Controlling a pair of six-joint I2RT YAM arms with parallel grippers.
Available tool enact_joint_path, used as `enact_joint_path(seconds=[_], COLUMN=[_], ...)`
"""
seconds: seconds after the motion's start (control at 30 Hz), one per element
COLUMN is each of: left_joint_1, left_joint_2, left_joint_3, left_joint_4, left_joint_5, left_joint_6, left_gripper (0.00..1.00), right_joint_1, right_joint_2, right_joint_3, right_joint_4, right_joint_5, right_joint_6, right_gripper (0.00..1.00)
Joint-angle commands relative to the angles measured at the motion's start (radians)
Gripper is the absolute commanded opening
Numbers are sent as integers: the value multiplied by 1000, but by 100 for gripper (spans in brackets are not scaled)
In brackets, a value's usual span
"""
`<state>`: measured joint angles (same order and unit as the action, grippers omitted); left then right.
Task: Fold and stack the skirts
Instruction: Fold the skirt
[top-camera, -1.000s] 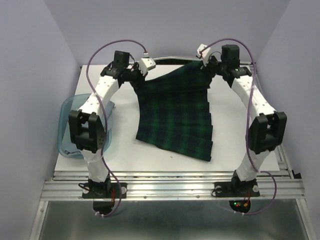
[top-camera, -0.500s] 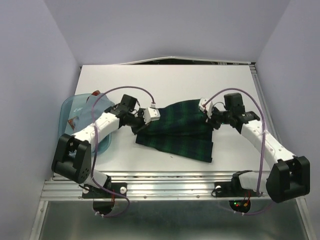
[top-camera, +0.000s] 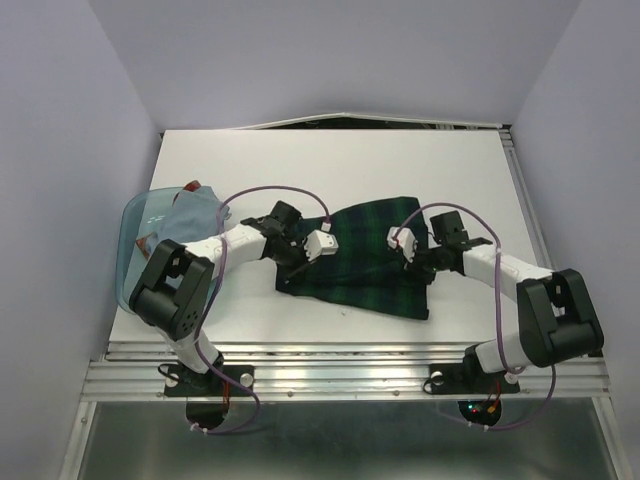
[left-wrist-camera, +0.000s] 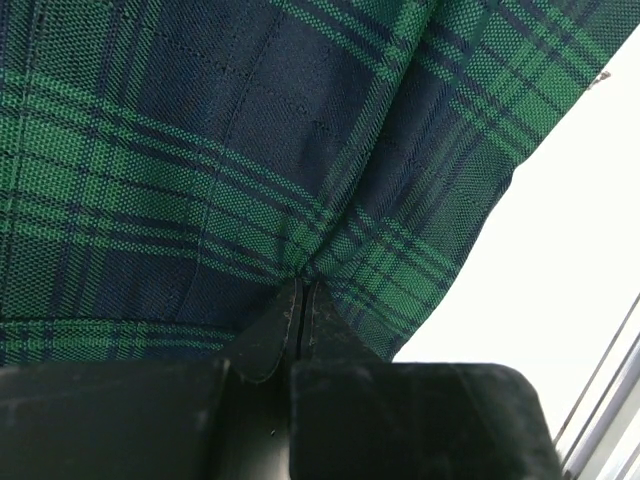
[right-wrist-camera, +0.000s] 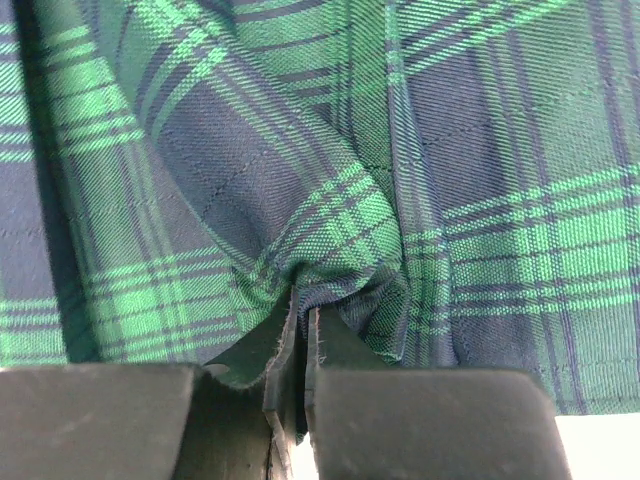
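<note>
My right gripper next pulls the skirt's pinched edge outward toward the skirt's far corner (top-camera: 411, 203) and releases, since the skirt's near hem slants toward the bar.
The dark green-and-navy tartan skirt (top-camera: 370, 250) lies folded over on the white table (top-camera: 330, 165), near the front middle. My left gripper (top-camera: 292, 268) is shut on its left edge; in the left wrist view the closed fingertips (left-wrist-camera: 303, 300) pinch tartan cloth (left-wrist-camera: 200, 150). My right gripper (top-camera: 420, 266) is shut on the skirt's right edge; in the right wrist view the cloth (right-wrist-camera: 330, 220) bunches into the closed fingertips (right-wrist-camera: 303, 320). A pale grey-blue skirt (top-camera: 185, 215) lies in the tub at the left.
A translucent blue plastic tub (top-camera: 135, 235) stands at the table's left edge, holding cloth. The metal rail (top-camera: 340, 365) runs along the front edge. Purple cables loop over both arms.
Both grippers have pulled the skirt's far edge from the back of the table toward the front, laying the cloth over itself. Both arms now reach low over the front of the table.
</note>
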<state>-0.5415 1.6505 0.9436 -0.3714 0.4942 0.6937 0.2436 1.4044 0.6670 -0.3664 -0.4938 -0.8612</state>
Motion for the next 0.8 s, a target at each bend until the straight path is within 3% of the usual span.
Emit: enact_joint_path(seconds=[0.0,0.23,0.4,0.5,0.53,0.57,0.77], left_joint_1=[5,3,-9,-38,-49,-63,-199], left_joint_2=[12,6,-76,-153,-172,-187,-294], left_joint_3=[11,21,0,-12,-19,-22,-14], left_joint_4=[-17,-17,-3,12,14,15,23], left_joint_5=[-54,-52,-77,-89,-95,-103,-183], left_joint_6=[-20,-85,-147,-175,-184,-194,-207], left_gripper=[4,7,23,36,39,41,48], right_joint_1=[0,0,0,0,0,0,-18], right_joint_2=[76,277,170,49,24,2,-68], right_joint_3=[37,230,295,281,287,299,453], right_joint_4=[130,190,179,173,167,150,-121], right_joint_5=[127,242,270,309,328,345,402], right_joint_6=[11,53,42,80,94,106,261], right_gripper=[1,1,1,28,61,73,82])
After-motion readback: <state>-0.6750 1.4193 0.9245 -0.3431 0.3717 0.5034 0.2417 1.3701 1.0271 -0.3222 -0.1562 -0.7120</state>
